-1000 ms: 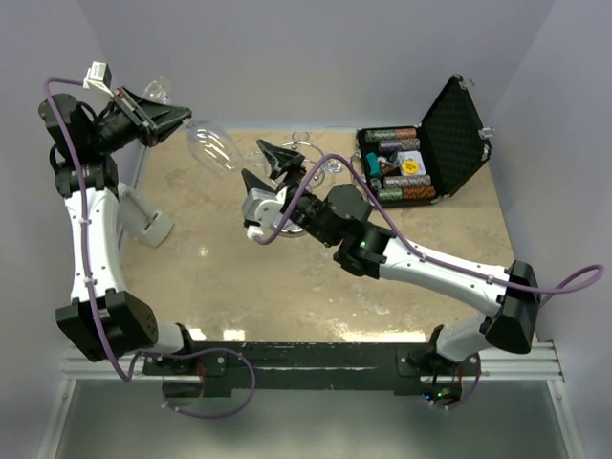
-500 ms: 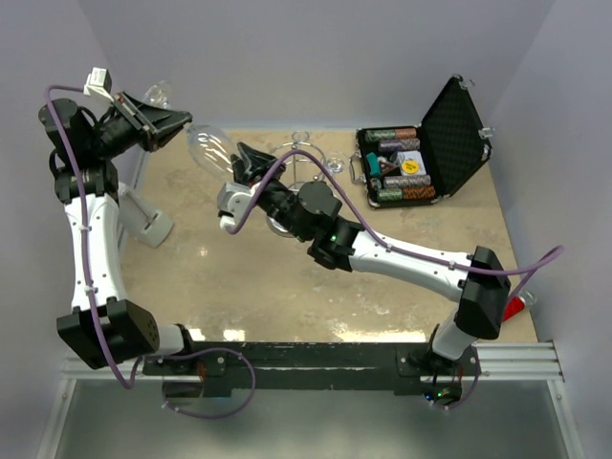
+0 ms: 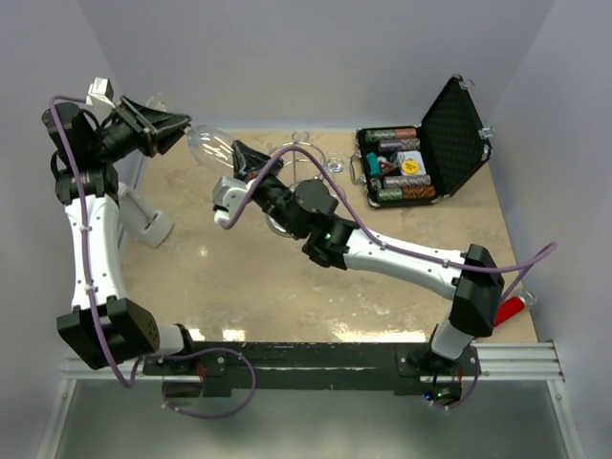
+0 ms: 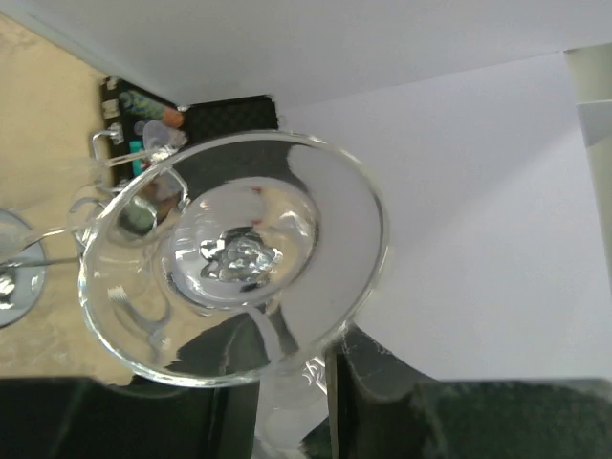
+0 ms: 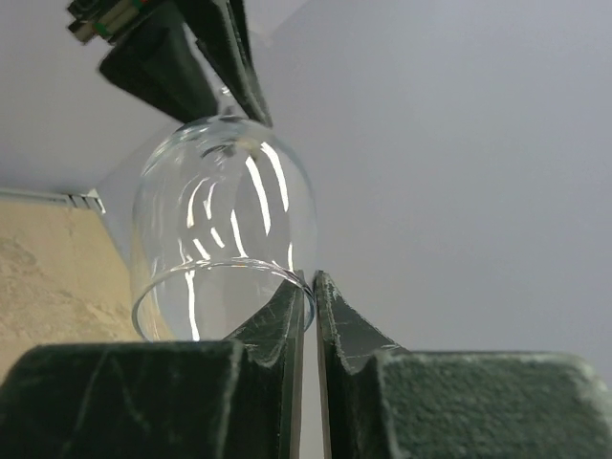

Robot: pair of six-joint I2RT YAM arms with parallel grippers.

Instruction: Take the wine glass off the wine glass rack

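Observation:
My right gripper should swing over the tabletop by the case's near edge [image 3: 411,230] next, turn the glass [image 3: 210,145] so its foot points down, lower it and let go of the glass's rim, because the tabletop is bare.
The clear wine glass [image 3: 210,145] hangs in the air at the back left, lying sideways, away from the wine glass rack [image 3: 308,158]. My right gripper [image 3: 241,156] is shut on the rim of its bowl [image 5: 225,220], one finger inside the glass and one outside [image 5: 313,279]. My left gripper [image 3: 172,129] is at the foot end. The stem [image 4: 282,382] runs between its parted fingers [image 4: 382,406], and the round foot [image 4: 234,258] fills the left wrist view. The rack's wire loops [image 4: 105,163] and shiny base [image 4: 14,287] show behind the glass.
An open black case [image 3: 430,143] of coloured chips stands at the back right. A white bracket [image 3: 148,225] lies by the left arm. A red object [image 3: 513,306] lies near the right edge. My right arm stretches across the table over the rack's base.
My right gripper swung left to the glass bowl and closed on its rim. My left gripper's fingers have spread apart around the stem.

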